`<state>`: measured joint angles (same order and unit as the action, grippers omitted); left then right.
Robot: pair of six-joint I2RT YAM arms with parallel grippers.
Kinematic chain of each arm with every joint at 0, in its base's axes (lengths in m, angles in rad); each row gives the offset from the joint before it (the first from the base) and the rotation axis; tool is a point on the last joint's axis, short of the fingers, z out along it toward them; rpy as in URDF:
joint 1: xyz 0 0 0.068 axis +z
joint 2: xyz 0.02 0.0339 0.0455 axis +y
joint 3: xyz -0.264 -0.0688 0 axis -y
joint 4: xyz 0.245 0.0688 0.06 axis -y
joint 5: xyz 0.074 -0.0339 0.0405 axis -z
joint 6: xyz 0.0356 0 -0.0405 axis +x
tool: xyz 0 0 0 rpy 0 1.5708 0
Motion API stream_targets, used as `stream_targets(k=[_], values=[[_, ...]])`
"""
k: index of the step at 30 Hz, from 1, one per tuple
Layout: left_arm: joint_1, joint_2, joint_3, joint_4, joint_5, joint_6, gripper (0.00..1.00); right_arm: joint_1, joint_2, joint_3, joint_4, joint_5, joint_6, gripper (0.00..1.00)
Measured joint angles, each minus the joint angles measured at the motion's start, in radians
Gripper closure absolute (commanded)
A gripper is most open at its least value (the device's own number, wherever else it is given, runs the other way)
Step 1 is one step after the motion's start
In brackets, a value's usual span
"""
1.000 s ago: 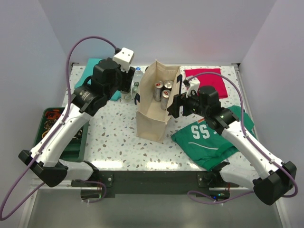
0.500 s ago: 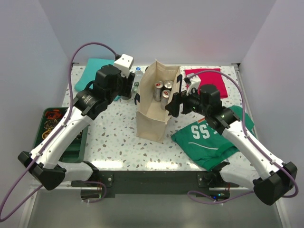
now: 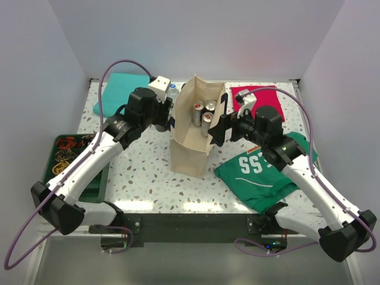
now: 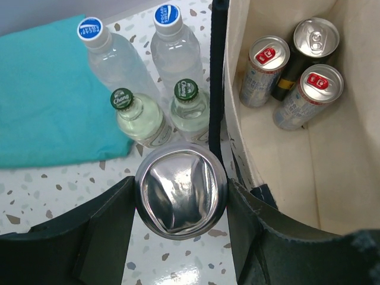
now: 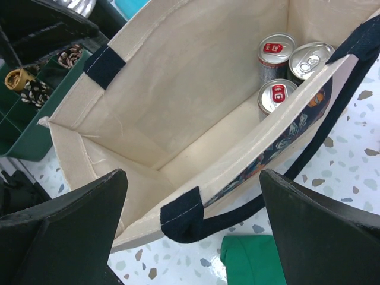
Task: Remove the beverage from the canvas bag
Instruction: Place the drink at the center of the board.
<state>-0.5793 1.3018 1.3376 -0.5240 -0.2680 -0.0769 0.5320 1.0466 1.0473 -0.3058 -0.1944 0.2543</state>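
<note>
The can should go down next onto the clear, bare tabletop below, beside the bag and near the green-capped bottles, and my left gripper should release it there.
The canvas bag (image 3: 190, 145) stands upright mid-table with its mouth open; three beverage cans (image 3: 202, 113) sit upright in its far end, also seen as cans (image 4: 291, 71) and cans (image 5: 285, 65). My left gripper (image 4: 180, 199) hovers just left of the bag (image 4: 297, 166), shut on another beverage can (image 4: 180, 190), whose shiny silver end faces the camera. In the top view the left gripper (image 3: 161, 114) hides that can. My right gripper (image 5: 193, 208) is open wide over the bag's right rim, straddling a navy strap handle (image 5: 190, 219) without touching it.
Two clear plastic bottles (image 4: 172, 50) and two green-capped glass bottles (image 4: 142, 119) stand left of the bag beside a teal cloth (image 3: 122, 89). A red cloth (image 3: 261, 98) and a green jersey (image 3: 261, 172) lie to the right. A green tray (image 3: 71, 157) sits at the left edge.
My left arm has moved down beside the bag's left side, still holding its can. The right gripper's jaws have widened and risen slightly above the bag's rim.
</note>
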Motion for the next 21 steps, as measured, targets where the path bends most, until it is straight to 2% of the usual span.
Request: stream_targets(k=[21], values=[[0.021, 0.027, -0.280, 0.268, 0.011, -0.067, 1.00, 0.000, 0.025, 0.011, -0.002, 0.021, -0.001, 0.02]])
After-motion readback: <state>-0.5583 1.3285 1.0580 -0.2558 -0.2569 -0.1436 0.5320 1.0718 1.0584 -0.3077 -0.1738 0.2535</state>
